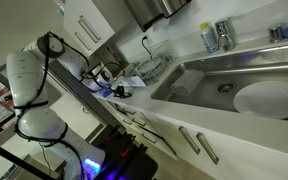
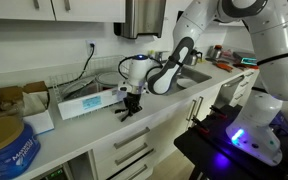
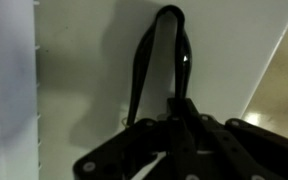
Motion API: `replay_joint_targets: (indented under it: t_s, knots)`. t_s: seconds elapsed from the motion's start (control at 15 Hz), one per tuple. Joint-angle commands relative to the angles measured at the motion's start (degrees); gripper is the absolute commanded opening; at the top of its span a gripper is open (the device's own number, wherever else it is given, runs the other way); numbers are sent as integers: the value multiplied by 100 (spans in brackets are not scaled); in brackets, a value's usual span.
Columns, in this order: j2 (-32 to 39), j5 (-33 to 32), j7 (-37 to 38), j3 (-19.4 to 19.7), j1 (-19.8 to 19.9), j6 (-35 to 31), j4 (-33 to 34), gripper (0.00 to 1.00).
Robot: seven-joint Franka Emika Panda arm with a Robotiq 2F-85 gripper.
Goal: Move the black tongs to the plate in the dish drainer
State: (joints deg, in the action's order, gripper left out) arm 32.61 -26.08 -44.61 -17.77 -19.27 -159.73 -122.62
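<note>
My gripper lifts the tongs over the drainer's raised side next, then moves outward, lowers and releases them there. The plate (image 2: 111, 78) sits outward behind that side.
The black tongs (image 3: 164, 50) lie lengthwise under my gripper (image 3: 181, 125), loop end away from me, over the white counter. The dark fingers look closed on one of their arms. In both exterior views the gripper (image 2: 132, 98) (image 1: 112, 86) is low at the counter with the tongs (image 2: 126, 111) (image 1: 122, 92) at its tips, next to a flat blue-and-white box (image 2: 89, 101). The white wire dish drainer (image 1: 152, 70) (image 2: 106, 71) stands just behind, by the sink. A pale plate seems to sit in it, but I cannot make it out clearly.
A steel sink (image 1: 224, 70) holds a large white round disc (image 1: 267, 98). Bottles (image 1: 212, 37) stand behind the sink. A blue tin (image 2: 6, 140) and boxes sit at the counter's other end. A cable hangs from a wall socket (image 2: 89, 50).
</note>
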Motion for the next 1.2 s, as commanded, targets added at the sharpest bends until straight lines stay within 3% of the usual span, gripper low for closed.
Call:
replay_joint_targets:
  t_s: [0.0, 0.2, 0.67, 0.8, 1.13]
  knots:
    - [-32, 45, 120, 1, -17, 60, 39, 2]
    - [-427, 245, 326, -155, -35, 228, -212, 2]
    - [-1923, -4, 1379, -296, -511, 800, -946, 2]
    - [-2393, -565, 2188, -67, -753, 776, -1055, 2]
    - [-2790, -2067, 3457, 140, -763, 891, -762, 2]
